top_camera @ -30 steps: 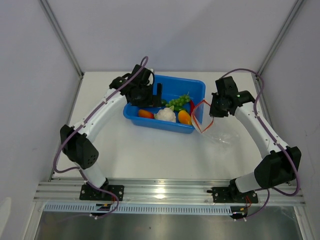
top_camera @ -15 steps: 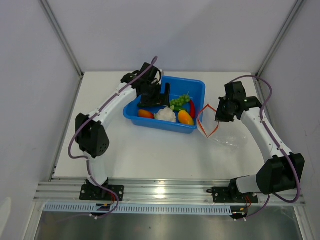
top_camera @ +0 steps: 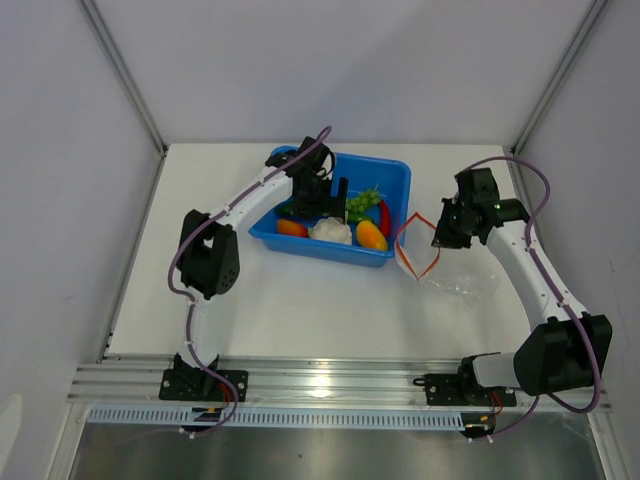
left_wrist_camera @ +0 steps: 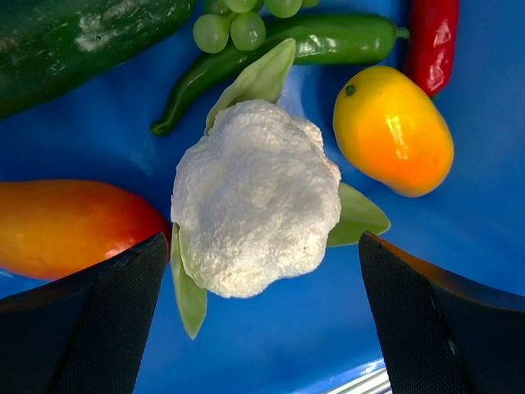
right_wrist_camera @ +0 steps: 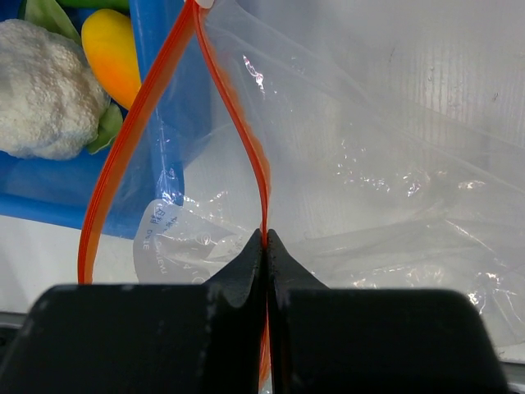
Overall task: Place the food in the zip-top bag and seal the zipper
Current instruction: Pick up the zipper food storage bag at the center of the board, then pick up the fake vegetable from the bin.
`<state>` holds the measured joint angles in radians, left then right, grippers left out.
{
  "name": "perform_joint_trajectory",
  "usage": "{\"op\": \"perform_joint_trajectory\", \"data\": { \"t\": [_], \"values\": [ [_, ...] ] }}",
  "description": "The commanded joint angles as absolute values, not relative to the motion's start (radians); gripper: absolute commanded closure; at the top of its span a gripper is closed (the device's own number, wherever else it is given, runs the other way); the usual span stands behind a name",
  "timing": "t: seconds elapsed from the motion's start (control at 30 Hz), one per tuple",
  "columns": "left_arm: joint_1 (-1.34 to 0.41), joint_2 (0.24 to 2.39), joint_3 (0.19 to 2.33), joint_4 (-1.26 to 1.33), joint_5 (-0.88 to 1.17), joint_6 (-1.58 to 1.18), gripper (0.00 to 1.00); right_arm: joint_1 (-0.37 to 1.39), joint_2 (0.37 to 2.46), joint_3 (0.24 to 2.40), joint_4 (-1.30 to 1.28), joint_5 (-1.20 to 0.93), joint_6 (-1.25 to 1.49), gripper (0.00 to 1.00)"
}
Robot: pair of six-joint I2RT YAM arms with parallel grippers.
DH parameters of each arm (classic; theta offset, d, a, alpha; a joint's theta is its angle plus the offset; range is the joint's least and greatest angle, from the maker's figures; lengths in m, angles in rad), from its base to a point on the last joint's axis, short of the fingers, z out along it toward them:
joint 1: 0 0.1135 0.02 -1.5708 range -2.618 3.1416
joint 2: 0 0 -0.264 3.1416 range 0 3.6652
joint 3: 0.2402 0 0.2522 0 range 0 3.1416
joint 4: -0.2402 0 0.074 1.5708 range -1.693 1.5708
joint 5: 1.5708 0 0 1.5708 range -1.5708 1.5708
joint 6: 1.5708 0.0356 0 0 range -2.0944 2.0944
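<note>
My left gripper should go down over the cauliflower's end (top_camera: pixel 331 239) (left_wrist_camera: pixel 246 277) by the tub's near side and close on the edge of its white head, since its open fingers are already on either side of that end.
The food lies in a blue tub (top_camera: pixel 392 178): white cauliflower (top_camera: pixel 331 230) (left_wrist_camera: pixel 256 195), orange fruit (top_camera: pixel 291 227) (left_wrist_camera: pixel 70 224), yellow-orange fruit (top_camera: pixel 370 235) (left_wrist_camera: pixel 392 130), grapes (top_camera: pixel 358 204) (left_wrist_camera: pixel 238 23), red chili (top_camera: pixel 384 212) (left_wrist_camera: pixel 431 39), dark cucumber (left_wrist_camera: pixel 78 37). My left gripper (top_camera: pixel 333 200) (left_wrist_camera: pixel 258 316) hangs open just above the cauliflower, fingers either side. My right gripper (top_camera: pixel 438 238) (right_wrist_camera: pixel 265 238) is shut on the orange-red zipper (right_wrist_camera: pixel 238 123) of the clear zip-top bag (top_camera: pixel 455 275) (right_wrist_camera: pixel 385 172), holding its mouth open beside the tub's right end.
A green pepper (left_wrist_camera: pixel 295 49) lies among the food. The tub's near wall (right_wrist_camera: pixel 164 139) stands just left of the bag mouth. White table (top_camera: pixel 300 300) lies in front; frame posts and the rail bound the workspace.
My left gripper has moved right, from the tub's left end to above the cauliflower. My right gripper has shifted slightly right with the bag's zipper held.
</note>
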<state>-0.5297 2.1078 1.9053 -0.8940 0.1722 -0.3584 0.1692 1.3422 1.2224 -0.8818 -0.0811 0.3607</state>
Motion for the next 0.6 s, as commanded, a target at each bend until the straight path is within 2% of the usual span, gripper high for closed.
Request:
{"op": "perform_joint_trajectory", "data": {
  "t": [0.0, 0.27, 0.4, 0.5, 0.53, 0.57],
  "values": [
    [-0.529, 2.072, 1.840, -0.833, 0.198, -0.368, 0.01, 0.157, 1.312, 1.207, -0.862, -0.107, 0.337, 1.00],
    [-0.538, 2.091, 1.773, -0.764, 0.274, -0.387, 0.01, 0.146, 1.331, 1.216, -0.856, -0.130, 0.342, 1.00],
    [-0.538, 2.083, 1.737, -0.730, 0.293, -0.396, 0.08, 0.146, 1.330, 1.221, -0.861, -0.127, 0.344, 1.00],
    [-0.538, 2.074, 1.709, -0.707, 0.298, -0.397, 0.25, 0.146, 1.325, 1.216, -0.862, -0.124, 0.347, 1.00],
    [-0.538, 2.074, 1.709, -0.704, 0.299, -0.396, 0.37, 0.146, 1.324, 1.215, -0.862, -0.123, 0.347, 1.00],
    [-0.538, 2.077, 1.704, -0.704, 0.299, -0.396, 0.41, 0.146, 1.322, 1.213, -0.862, -0.123, 0.348, 1.00]
  ]
}}
